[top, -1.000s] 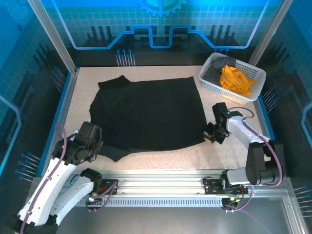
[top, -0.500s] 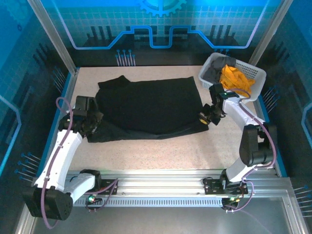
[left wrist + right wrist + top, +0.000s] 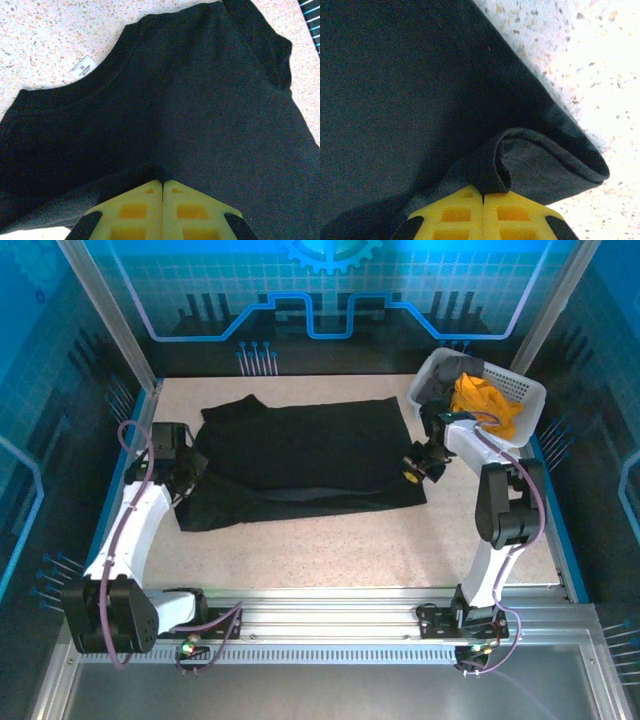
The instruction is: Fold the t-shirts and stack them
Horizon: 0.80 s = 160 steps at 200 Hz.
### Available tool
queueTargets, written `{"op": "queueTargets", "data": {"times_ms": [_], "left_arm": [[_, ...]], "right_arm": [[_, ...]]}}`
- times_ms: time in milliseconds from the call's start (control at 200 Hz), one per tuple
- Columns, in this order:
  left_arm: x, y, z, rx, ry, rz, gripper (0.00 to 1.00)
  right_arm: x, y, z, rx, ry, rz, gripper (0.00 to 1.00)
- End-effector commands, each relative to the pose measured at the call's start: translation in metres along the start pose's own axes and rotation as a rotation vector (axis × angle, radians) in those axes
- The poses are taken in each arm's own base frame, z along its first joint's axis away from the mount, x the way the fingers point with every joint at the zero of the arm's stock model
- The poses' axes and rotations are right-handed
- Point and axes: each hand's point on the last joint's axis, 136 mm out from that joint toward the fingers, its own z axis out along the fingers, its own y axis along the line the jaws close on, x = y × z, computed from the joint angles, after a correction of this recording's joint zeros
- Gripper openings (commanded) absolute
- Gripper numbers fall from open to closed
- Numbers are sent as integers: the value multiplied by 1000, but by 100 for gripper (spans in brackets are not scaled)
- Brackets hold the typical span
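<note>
Next, my left gripper moves down toward the shirt's collar onto the black cloth short of the white label and releases the shirt's edge, whose fold still stands raised.
The large black t-shirt (image 3: pixel 300 455) lies across the table, its near strip lifted and folded back over the middle, the far part still uncovered. My left gripper (image 3: pixel 187 483) is shut on the shirt's left edge; in the left wrist view the yellow fingertips (image 3: pixel 162 186) pinch the black t-shirt (image 3: pixel 200 110) below its collar and white label (image 3: pixel 82 69). My right gripper (image 3: pixel 412 476) is shut on the right edge, a curl of the black t-shirt (image 3: pixel 492 167) squeezed between its fingers. The orange-yellow t-shirt (image 3: pixel 483 402) and the dark grey t-shirt (image 3: pixel 447 377) lie crumpled in the basket.
The white lattice basket (image 3: pixel 522 392) stands at the back right corner, just behind my right arm. Bare speckled tabletop (image 3: pixel 330 545) stretches from the shirt's fold to the rail at the near edge. Blue frame walls close in both sides.
Both grippers have carried the shirt's near edge away from the arm bases toward the back, folding the black shirt over itself. The basket and its shirts stayed put.
</note>
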Motion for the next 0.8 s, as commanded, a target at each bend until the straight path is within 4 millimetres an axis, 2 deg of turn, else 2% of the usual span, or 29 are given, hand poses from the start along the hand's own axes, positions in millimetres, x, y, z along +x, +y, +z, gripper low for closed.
{"op": "queueTargets", "data": {"times_ms": [0,150,290,405,660,795], "left_arm": [[-19,-7,0,7,-50,23,0],[-24,5,6,-37,-59,18,0],[-28,14,13,-65,-59,10,0],[-29,16,19,-73,-54,8,0],[-32,20,35,-92,-39,4,0],[-33,20,48,-98,-29,15,0]], "right_arm": [[-9,-10,2,59,-7,58,0],[-16,-18,7,82,-12,111,0],[-21,-17,11,80,-13,136,0],[-24,-14,11,88,-17,145,0],[-33,-14,-3,117,-73,167,0],[-33,-13,2,131,-58,175,0]]}}
